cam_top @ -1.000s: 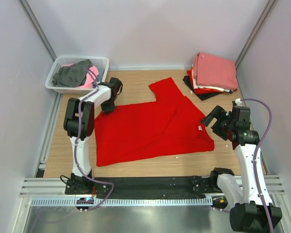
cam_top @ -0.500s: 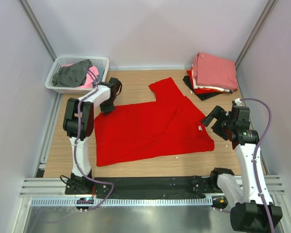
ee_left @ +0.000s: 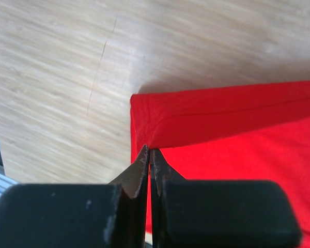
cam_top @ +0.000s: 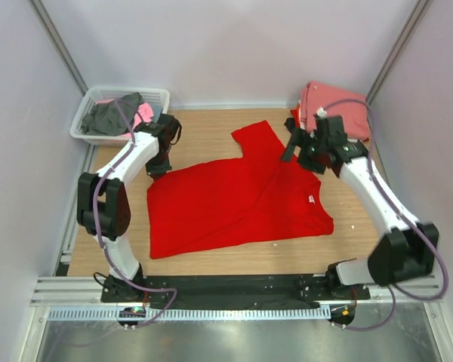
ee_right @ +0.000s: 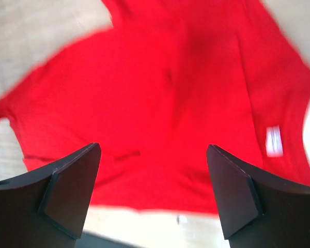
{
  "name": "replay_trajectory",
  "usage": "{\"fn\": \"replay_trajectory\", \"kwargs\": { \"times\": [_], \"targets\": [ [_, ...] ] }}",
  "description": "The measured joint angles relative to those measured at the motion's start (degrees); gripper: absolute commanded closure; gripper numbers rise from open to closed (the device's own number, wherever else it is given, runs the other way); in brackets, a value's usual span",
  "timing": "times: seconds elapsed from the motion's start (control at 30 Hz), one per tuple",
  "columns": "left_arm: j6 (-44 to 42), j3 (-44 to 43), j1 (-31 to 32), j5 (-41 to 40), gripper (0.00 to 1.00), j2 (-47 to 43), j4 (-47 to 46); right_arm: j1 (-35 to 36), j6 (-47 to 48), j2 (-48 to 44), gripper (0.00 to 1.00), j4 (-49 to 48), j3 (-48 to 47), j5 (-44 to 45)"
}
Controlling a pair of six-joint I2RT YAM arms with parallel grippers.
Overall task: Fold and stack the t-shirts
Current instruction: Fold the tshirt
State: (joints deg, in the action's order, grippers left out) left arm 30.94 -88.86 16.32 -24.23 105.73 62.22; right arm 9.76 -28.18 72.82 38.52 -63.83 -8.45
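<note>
The sleeve's far corner [cam_top: 265, 124] is outward of and below my right gripper, so the gripper should next move outward, to the left in the top view, and down onto that corner.
A bright red t-shirt [cam_top: 234, 200] lies spread flat in the middle of the wooden table, its white neck label [cam_top: 312, 199] at the right. My left gripper [cam_top: 157, 167] is at the shirt's far left corner. In the left wrist view it [ee_left: 149, 152] is shut on the edge of the red cloth [ee_left: 222, 119]. My right gripper [cam_top: 293, 147] hovers open over the shirt's far right part, near the sleeve [cam_top: 257, 136]. In the right wrist view it [ee_right: 152, 150] is wide open and empty above the red shirt [ee_right: 165, 93], with the label [ee_right: 274, 140] at the right.
A stack of folded shirts [cam_top: 343, 105], salmon-pink on top with red and black below, sits at the back right, partly behind my right arm. A white lattice basket [cam_top: 87, 124] at the back left holds a grey shirt [cam_top: 109, 117] and a pink one [cam_top: 143, 115].
My right arm has swung from the table's right side to the back, over the shirt's far right part. My left arm has swung its elbow out to the left and its gripper stays at the shirt's far left corner.
</note>
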Motion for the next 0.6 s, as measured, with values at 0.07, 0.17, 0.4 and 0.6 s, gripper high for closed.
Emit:
{"fn": "replay_trajectory", "kwargs": {
  "times": [0.07, 0.17, 0.4, 0.6],
  "targets": [
    [-0.9, 2.1, 0.1, 0.5, 1.0, -2.1, -0.2, 2.1, 0.9, 9.0, 0.1, -1.2, -9.0, 1.6],
    [-2.5, 5.7, 0.1, 1.5, 1.0, -4.4, -0.9, 2.7, 2.7, 22.9, 0.1, -1.4, -23.9, 4.3],
    [-3.2, 8.6, 1.1, 4.0, 1.0, -4.8, -2.2, 3.5, 8.7, 59.9, 0.07, 1.0, -66.3, 11.6],
    [-3.1, 8.7, 2.6, 5.9, 1.0, -4.8, -3.3, 4.1, 11.6, 76.9, 0.06, -1.2, -80.5, 16.2]
  ]
}}
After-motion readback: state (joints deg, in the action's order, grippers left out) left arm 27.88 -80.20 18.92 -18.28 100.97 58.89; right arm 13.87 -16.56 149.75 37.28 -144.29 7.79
